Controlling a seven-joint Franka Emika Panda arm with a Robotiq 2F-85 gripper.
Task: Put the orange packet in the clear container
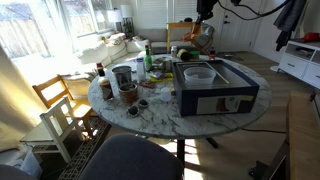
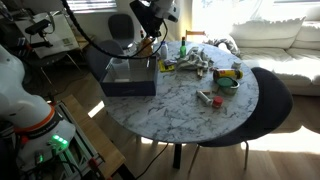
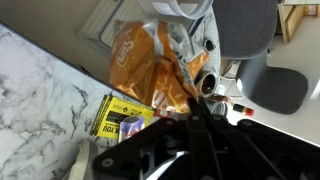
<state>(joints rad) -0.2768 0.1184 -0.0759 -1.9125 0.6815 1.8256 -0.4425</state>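
The packet still hangs well above the clear container; next, my gripper lowers slightly toward the open dark blue box (image 2: 128,76) (image 3: 92,28) and releases the packet above it.
The orange packet (image 3: 150,65) is crinkled and hangs from my gripper (image 3: 190,112), whose dark fingers are shut on its edge. In both exterior views the gripper (image 1: 205,30) (image 2: 150,38) holds the packet (image 1: 201,38) (image 2: 148,46) in the air, above the far side of the marble table. The clear container (image 1: 197,73) is a shallow whitish tub. It sits on top of the dark blue box (image 1: 215,92) (image 2: 128,76), below the gripper and nearer the camera in an exterior view. Inside, it looks empty.
Clutter fills the rest of the round table (image 1: 150,112): a metal can (image 1: 122,77), bottles (image 1: 147,60), a yellow packet (image 3: 120,118), a red-capped tube (image 2: 204,97) and a green bottle (image 2: 183,47). A wooden chair (image 1: 58,108) and a dark chair (image 2: 272,95) stand at the table's edges.
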